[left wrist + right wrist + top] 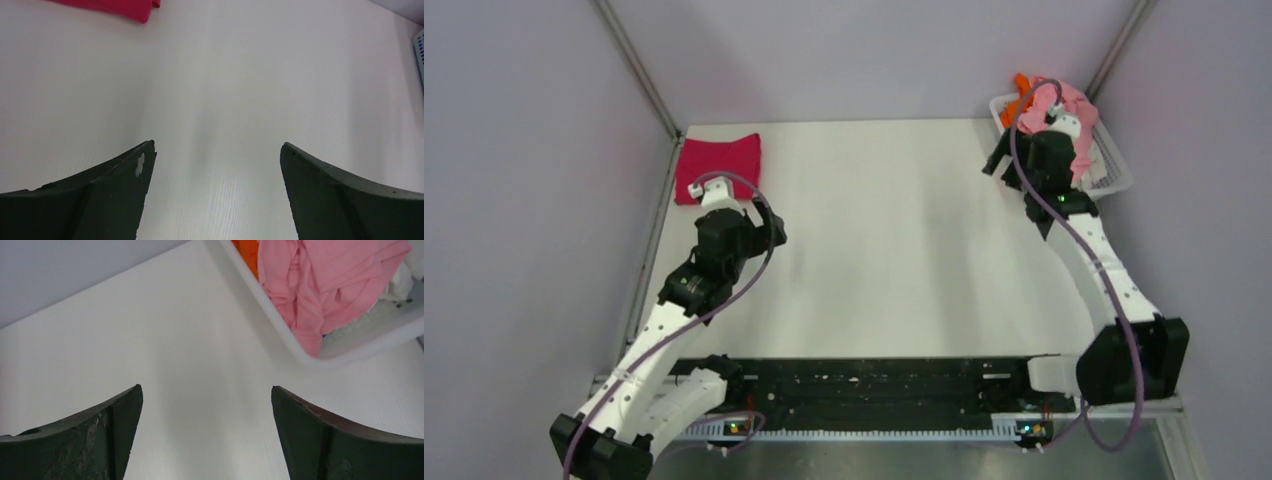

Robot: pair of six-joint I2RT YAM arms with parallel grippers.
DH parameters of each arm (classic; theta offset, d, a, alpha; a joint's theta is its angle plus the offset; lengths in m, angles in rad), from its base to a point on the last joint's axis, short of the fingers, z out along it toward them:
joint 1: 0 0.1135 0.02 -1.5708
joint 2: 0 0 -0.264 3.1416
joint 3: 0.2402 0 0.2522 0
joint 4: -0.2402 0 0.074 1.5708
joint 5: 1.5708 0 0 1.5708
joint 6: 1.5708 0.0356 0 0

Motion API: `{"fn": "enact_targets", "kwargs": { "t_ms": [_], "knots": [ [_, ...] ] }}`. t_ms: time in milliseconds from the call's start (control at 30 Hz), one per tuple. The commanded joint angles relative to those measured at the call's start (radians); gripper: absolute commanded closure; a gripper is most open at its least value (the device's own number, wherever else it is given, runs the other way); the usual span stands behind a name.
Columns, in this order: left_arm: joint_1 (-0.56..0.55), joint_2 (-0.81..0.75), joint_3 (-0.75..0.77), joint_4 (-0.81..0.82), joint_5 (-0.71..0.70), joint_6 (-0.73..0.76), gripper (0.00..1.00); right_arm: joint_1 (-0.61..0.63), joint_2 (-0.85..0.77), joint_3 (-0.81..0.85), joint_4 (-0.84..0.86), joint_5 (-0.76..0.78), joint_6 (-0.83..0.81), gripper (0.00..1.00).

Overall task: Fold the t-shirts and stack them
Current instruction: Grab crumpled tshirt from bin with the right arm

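Observation:
My right gripper moves outward and to the right in the top view, past the basket's rim, and down onto the light pink t-shirt's fold (1038, 112) (327, 277) next, since it lies uppermost.
A folded magenta-red t-shirt (719, 160) lies flat at the table's back left; its edge shows at the top of the left wrist view (115, 7). A crumpled light pink t-shirt (1069, 105) (325, 280) fills the white basket (1116, 178) at the back right, with an orange t-shirt (1022, 85) (247, 250) and a white one (406, 275) beside it. My left gripper (772, 228) (217, 146) hovers open over bare table, just in front of the red shirt. My right gripper (996, 160) (207, 389) is open and empty, just left of the basket.
The basket rim (280, 325) runs diagonally ahead and to the right of my right fingers. Grey walls and metal frame posts (639, 70) close in the table on three sides. A black rail (874, 385) crosses the near edge between the arm bases.

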State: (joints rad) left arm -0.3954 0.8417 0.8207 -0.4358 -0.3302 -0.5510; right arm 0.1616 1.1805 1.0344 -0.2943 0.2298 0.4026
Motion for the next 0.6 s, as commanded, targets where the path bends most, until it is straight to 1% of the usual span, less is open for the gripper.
{"fn": "enact_targets", "kwargs": {
  "t_ms": [0,33,100,167,333,367,467,567],
  "knots": [
    [-0.002,-0.02,-0.032,0.107,-0.031,0.027,0.01,-0.14,0.237,0.215,0.081,-0.053,-0.063,0.03],
    [-0.002,-0.019,-0.039,0.126,-0.034,0.031,0.01,-0.155,0.316,0.258,0.088,-0.043,-0.084,0.03],
    [-0.002,-0.008,-0.045,0.156,-0.034,0.046,0.01,-0.197,0.413,0.349,0.085,-0.004,-0.096,0.03],
    [0.0,0.009,-0.047,0.175,-0.033,0.054,0.01,-0.243,0.545,0.446,0.08,-0.017,-0.091,0.04],
    [0.0,0.076,-0.047,0.217,-0.023,0.068,0.01,-0.32,0.818,0.704,0.054,-0.022,-0.07,0.13],
    [0.0,0.092,-0.043,0.218,-0.023,0.069,0.01,-0.332,0.87,0.765,0.04,-0.012,-0.072,0.16],
    [0.0,0.131,-0.033,0.222,-0.03,0.068,0.01,-0.357,0.992,0.9,0.009,0.014,-0.094,0.18],
    [0.0,0.161,-0.032,0.24,-0.038,0.068,0.01,-0.367,1.082,0.981,0.007,-0.013,-0.142,0.23]
  ]
}}
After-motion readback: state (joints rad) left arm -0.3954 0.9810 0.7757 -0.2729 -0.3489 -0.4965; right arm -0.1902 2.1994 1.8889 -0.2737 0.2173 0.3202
